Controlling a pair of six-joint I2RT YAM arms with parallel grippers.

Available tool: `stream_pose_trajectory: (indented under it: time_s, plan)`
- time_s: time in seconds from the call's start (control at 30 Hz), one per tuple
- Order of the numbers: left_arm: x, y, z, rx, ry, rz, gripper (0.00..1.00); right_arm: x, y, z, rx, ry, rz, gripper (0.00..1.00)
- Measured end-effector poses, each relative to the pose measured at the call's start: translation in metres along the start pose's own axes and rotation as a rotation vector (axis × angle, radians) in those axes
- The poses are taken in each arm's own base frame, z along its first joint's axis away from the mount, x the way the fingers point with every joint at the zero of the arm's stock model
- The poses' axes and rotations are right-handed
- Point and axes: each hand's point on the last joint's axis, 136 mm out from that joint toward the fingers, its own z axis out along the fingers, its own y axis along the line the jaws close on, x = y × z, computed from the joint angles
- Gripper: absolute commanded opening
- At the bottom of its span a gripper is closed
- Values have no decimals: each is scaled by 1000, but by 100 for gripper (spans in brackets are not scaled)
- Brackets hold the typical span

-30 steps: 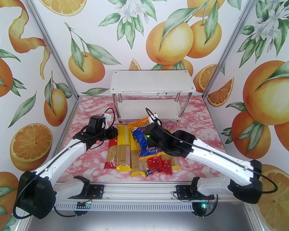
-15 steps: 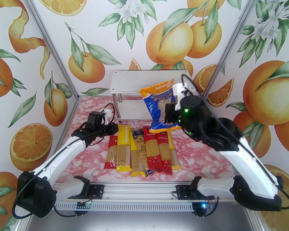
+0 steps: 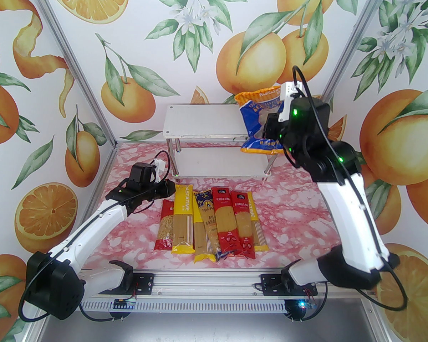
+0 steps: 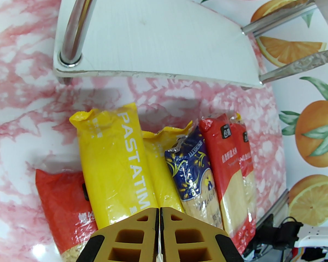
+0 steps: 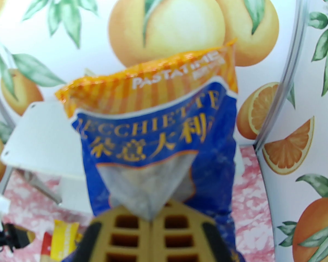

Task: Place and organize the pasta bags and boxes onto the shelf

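Observation:
I should move my right gripper outward, then down to let go of the blue bag on the shelf's top board (image 3: 207, 123), because this board is below the gripper and outward.
My right gripper (image 5: 150, 217) is shut on the lower part of a wide blue bag with an orange top (image 3: 258, 119) (image 5: 158, 146). It holds the bag upright in the air over the right end of the shelf's top board (image 3: 207, 123). On the pink table lie a red bag (image 3: 166, 226), three yellow packs (image 3: 183, 219), a dark blue pack (image 3: 207, 219) and two red packs (image 3: 223, 223), side by side. My left gripper (image 4: 159, 214) (image 3: 169, 188) is shut and empty, hovering over the far end of the leftmost yellow pack (image 4: 114, 162).
The shelf's lower board (image 3: 217, 162) (image 4: 153, 42) is bare, with chrome legs (image 3: 177, 155) at its corners. Orange-patterned walls close in the left, back and right. Bare pink tabletop lies to either side of the row of packs.
The right arm lifted the blue bag off the pile of packs and carried it up and back to the right, above the shelf's right end. The left arm barely moved.

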Motion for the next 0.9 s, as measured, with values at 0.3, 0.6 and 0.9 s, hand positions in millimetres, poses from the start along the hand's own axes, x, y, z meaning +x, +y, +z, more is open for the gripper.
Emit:
stream_pose_trajectory:
  time_s: [0.3,0.6,0.9]
  plan:
    - [0,5,5,-22,7,-6,11,-1,-35,78,11,43,95,0]
    - [-1,10,10,-43,13,-12,11,2,-44,117,-32,56,176,0]
    - [1,14,16,-54,29,-18,11,15,-38,138,-57,87,161,0]
